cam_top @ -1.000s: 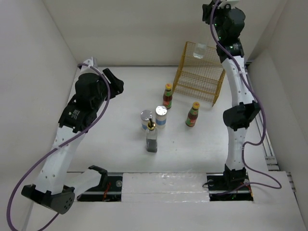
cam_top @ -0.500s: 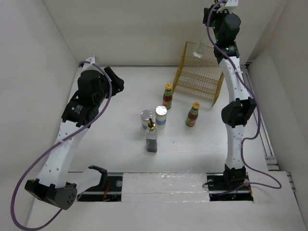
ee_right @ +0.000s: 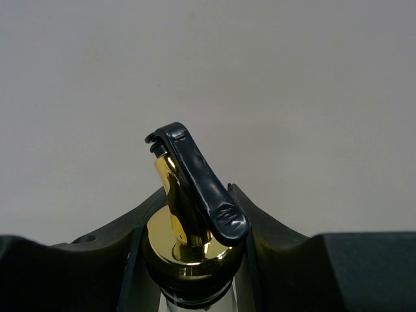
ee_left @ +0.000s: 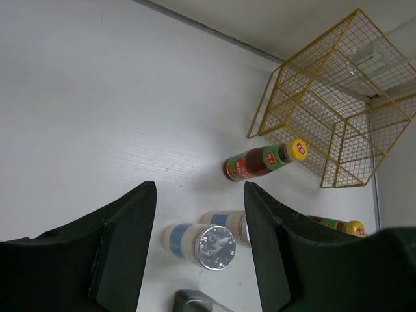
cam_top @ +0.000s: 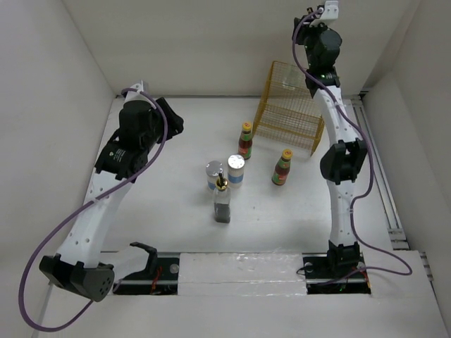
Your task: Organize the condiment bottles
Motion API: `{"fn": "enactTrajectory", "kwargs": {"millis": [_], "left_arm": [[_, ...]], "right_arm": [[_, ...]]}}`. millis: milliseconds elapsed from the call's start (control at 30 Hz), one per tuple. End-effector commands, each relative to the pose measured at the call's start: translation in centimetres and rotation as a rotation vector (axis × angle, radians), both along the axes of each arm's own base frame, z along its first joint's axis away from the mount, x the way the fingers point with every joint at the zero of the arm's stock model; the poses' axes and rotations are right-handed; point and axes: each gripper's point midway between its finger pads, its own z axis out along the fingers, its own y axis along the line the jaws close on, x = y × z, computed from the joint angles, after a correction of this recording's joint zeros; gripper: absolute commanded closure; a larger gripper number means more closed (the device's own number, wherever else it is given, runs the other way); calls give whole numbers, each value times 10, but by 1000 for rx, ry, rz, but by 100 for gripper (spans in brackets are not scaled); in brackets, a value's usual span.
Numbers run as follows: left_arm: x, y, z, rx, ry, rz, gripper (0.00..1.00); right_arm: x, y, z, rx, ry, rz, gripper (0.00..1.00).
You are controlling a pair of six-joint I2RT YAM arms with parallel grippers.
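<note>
The right gripper lowers the bottle and shifts to the left in the top view, toward the rack's back corner [cam_top: 279, 71], next, because the bottle still hangs in the air.
My right gripper [cam_top: 300, 18] is shut on the neck of a clear glass bottle [cam_top: 289, 79] and holds it in the air over the back of the yellow wire rack [cam_top: 292, 107]. The right wrist view shows its gold spout [ee_right: 188, 214] with a black flip cap between my fingers [ee_right: 273, 227]. On the table stand a second glass bottle [cam_top: 222, 202], two white blue-banded shakers [cam_top: 215, 174] [cam_top: 236, 170] and two red bottles [cam_top: 245, 141] [cam_top: 282, 167]. My left gripper [cam_top: 169, 121] is open and empty, high at the table's left, above the shakers [ee_left: 201, 242] in its wrist view.
The rack stands at the back right, near the right wall; it also shows in the left wrist view [ee_left: 331, 104]. White walls enclose the table on three sides. One red bottle [ee_left: 263, 161] stands just in front of the rack's left corner.
My right arm has moved the held glass bottle a little left and down toward the rack. My left arm has shifted slightly toward the back right. The table bottles have not moved.
</note>
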Motion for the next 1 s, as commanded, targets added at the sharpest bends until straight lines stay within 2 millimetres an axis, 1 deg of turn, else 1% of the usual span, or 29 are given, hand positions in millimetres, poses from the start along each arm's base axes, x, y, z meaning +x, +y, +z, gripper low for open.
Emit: {"fn": "enactTrajectory", "kwargs": {"millis": [0, 33, 67, 100, 133, 200, 233, 267, 300, 333, 367, 400, 467, 500, 533, 567, 600, 633, 667, 733, 767, 800, 833, 867, 900, 967], "left_arm": [[1, -1, 10, -2, -19, -8, 48], [3, 0, 7, 4, -12, 0, 48], [3, 0, 7, 4, -12, 0, 48], [3, 0, 7, 4, -12, 0, 48], [3, 0, 7, 4, -12, 0, 48], [4, 0, 9, 9, -22, -3, 48], [4, 0, 4, 13, -12, -3, 48], [5, 0, 7, 9, -22, -3, 48], [5, 0, 7, 18, -23, -7, 48], [5, 0, 7, 18, -23, -7, 48], [5, 0, 7, 18, -23, -7, 48], [5, 0, 7, 18, -23, -7, 48], [6, -1, 8, 20, -32, -18, 48], [6, -1, 4, 23, -22, -18, 48], [5, -3, 4, 20, -21, -28, 48], [5, -3, 4, 20, -21, -28, 48], [6, -4, 6, 17, -30, -28, 48], [4, -3, 4, 17, -28, -28, 48], [5, -5, 6, 11, -36, -38, 48], [3, -4, 5, 11, -36, -38, 48], [2, -6, 5, 8, -35, -47, 48], [3, -6, 7, 5, -44, -47, 48], [3, -6, 7, 5, -44, -47, 47], [3, -6, 7, 5, -44, -47, 47], [3, -6, 7, 5, -44, -47, 47], [4, -3, 7, 3, -44, -26, 47]], "right_arm": [[-39, 13, 81, -4, -261, 44, 100], [-35, 15, 73, -19, -240, 48, 100], [-36, 17, 73, -25, -236, 57, 100], [-37, 27, 68, -39, -219, 90, 100], [-35, 30, 61, -49, -195, 103, 100], [-33, 34, 45, -65, -140, 125, 100], [-34, 43, 38, -70, -121, 144, 100], [-31, 43, 23, -75, -78, 146, 100], [-32, 50, 16, -77, -61, 156, 100], [-28, 50, 3, -81, -24, 158, 100], [-29, 50, 1, -83, -10, 159, 100], [-31, 56, -6, -85, 12, 169, 100], [-27, 58, -23, -94, 62, 179, 100], [-30, 64, -29, -97, 81, 189, 99], [-32, 64, -30, -98, 90, 190, 99], [-30, 64, -39, -101, 119, 191, 97], [-32, 64, -40, -102, 122, 191, 97], [-33, 63, -48, -105, 151, 192, 93], [-35, 63, -51, -106, 160, 192, 90], [-39, 60, -58, -106, 186, 183, 78], [-41, 58, -58, -104, 189, 174, 56], [-45, 64, -58, -106, 204, 184, 36], [-44, 62, -67, -107, 232, 173, 17], [-48, 61, -54, -105, 220, 173, 0], [-49, 58, -52, -103, 230, 161, 0], [-60, 56, -28, -102, 226, 161, 0]]}}
